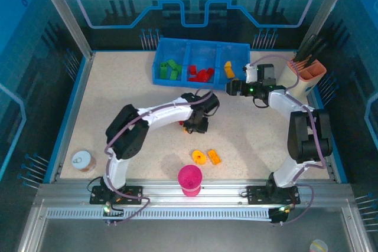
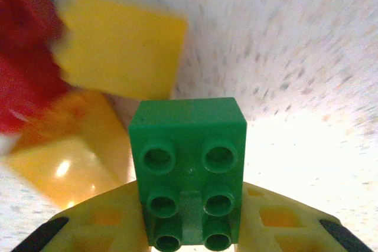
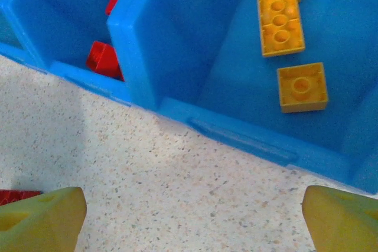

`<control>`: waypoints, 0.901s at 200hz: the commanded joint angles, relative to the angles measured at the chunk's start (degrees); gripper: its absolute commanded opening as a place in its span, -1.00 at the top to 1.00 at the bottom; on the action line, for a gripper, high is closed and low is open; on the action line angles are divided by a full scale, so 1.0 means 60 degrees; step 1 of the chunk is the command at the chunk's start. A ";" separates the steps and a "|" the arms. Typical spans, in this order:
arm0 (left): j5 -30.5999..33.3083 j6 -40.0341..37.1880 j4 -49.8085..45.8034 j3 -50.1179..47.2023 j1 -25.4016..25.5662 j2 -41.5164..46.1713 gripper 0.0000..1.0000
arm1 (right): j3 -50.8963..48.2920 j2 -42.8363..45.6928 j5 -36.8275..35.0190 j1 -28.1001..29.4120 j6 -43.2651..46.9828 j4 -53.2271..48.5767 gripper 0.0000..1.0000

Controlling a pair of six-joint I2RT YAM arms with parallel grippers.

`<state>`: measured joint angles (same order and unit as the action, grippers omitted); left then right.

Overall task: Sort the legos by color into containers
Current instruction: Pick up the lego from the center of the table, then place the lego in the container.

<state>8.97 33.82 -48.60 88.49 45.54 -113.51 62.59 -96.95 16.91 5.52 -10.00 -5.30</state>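
Observation:
The green lego matches the color of the tray section with green legos. My left gripper should lift it up, carry it outward over that section and let it go there.
In the left wrist view my left gripper (image 2: 189, 237) is shut on a green lego (image 2: 189, 157), its studs facing the camera. Blurred yellow legos (image 2: 121, 51) and a red lego (image 2: 23, 57) lie just beyond it. From above, that gripper (image 1: 195, 124) is low over the table's middle. My right gripper (image 3: 192, 228) stands open over bare table, just in front of the blue tray's front wall (image 3: 236, 134). The containers (image 1: 157, 72) hold green legos (image 1: 172, 69) on the left, red ones (image 1: 201, 74) in the middle and yellow ones (image 3: 280, 22) on the right.
A round yellow lego (image 1: 199, 157) and an orange one (image 1: 214, 157) lie near the front, behind a magenta cup (image 1: 190, 180). A utensil holder (image 1: 307, 75) stands at the right edge. A small round tin (image 1: 81, 160) sits at the front left. A red brick (image 3: 15, 195) lies by my right gripper's left finger.

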 commanded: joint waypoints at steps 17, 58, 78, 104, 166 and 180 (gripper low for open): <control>0.1224 -0.1298 0.0838 0.0443 -0.1287 0.1949 0.62 | 0.1024 -0.0587 -0.0602 0.0929 0.0755 -0.1271 -0.88; 0.2201 -0.2867 0.2934 0.0484 -0.2708 0.2194 0.60 | 0.0157 0.0250 -0.2298 0.2102 0.1376 -0.0169 -0.90; 0.2242 -0.3298 0.3892 0.0773 -0.3258 0.1708 0.60 | -0.0035 0.0699 -0.2391 0.2465 0.1554 -0.0166 -0.90; 0.2845 -0.4152 0.5211 0.1405 -0.3506 0.0581 0.60 | -0.0192 0.1133 -0.2478 0.2895 0.1548 -0.0600 -0.91; 0.3275 -0.4357 0.6530 0.3250 -0.3987 -0.1876 0.57 | -0.1100 0.3150 -0.3282 0.4525 0.0612 -0.3261 -0.92; 0.3155 -0.4060 0.6368 0.3657 -0.4153 -0.2277 0.56 | -0.1572 0.3849 -0.3703 0.4991 0.0141 -0.3774 -0.92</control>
<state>27.22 8.64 -12.97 105.34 23.03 -124.33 56.90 -80.07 -0.75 31.46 -4.34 -18.48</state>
